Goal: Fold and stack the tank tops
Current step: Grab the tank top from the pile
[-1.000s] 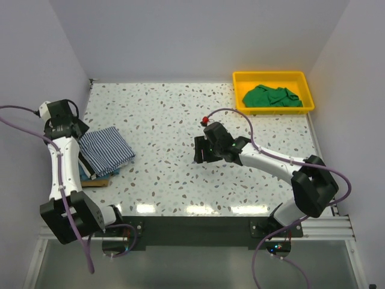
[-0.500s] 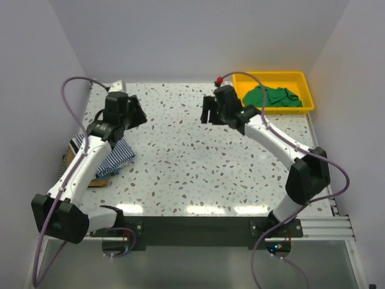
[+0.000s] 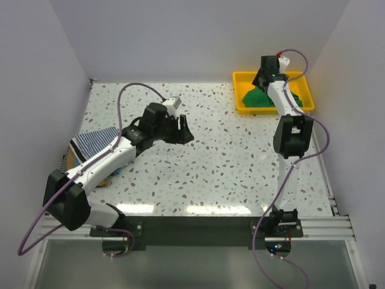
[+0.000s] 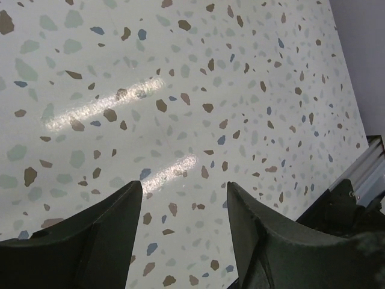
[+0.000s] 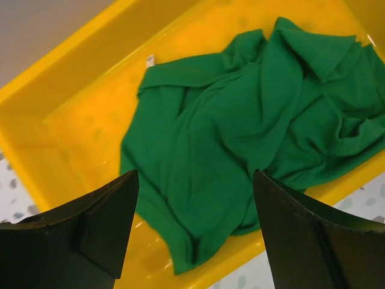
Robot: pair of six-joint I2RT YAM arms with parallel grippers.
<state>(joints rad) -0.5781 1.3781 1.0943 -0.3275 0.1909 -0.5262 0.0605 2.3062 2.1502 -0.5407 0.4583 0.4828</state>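
Note:
The green tank top's middle fold [image 3: 259, 97] [image 5: 206, 153] is below and runs between the right gripper's fingers, so the right gripper will next lower onto it with open fingers.
A crumpled green tank top [image 5: 252, 126] lies in the yellow tray [image 5: 78, 114] at the back right; the overhead view shows the green tank top [image 3: 257, 96] partly hidden by the arm. My right gripper [image 5: 195, 174] hangs open above it, nothing between its fingers. A folded thin-striped navy-white tank top [image 3: 96, 141] tops a small stack at the table's left edge, with blue and tan cloth edges showing under it. My left gripper [image 3: 183, 130] is open over bare terrazzo mid-table, and the left gripper [image 4: 183, 183] holds nothing.
The yellow tray [image 3: 304, 84] stands in the back right corner against the wall. White walls close the table on three sides. The left arm [image 3: 114, 153] stretches from the near left across the stack's edge toward the middle.
The right arm swung from mid-table back to above the yellow tray while its jaws widened. The left arm swung from the left edge toward the table's middle.

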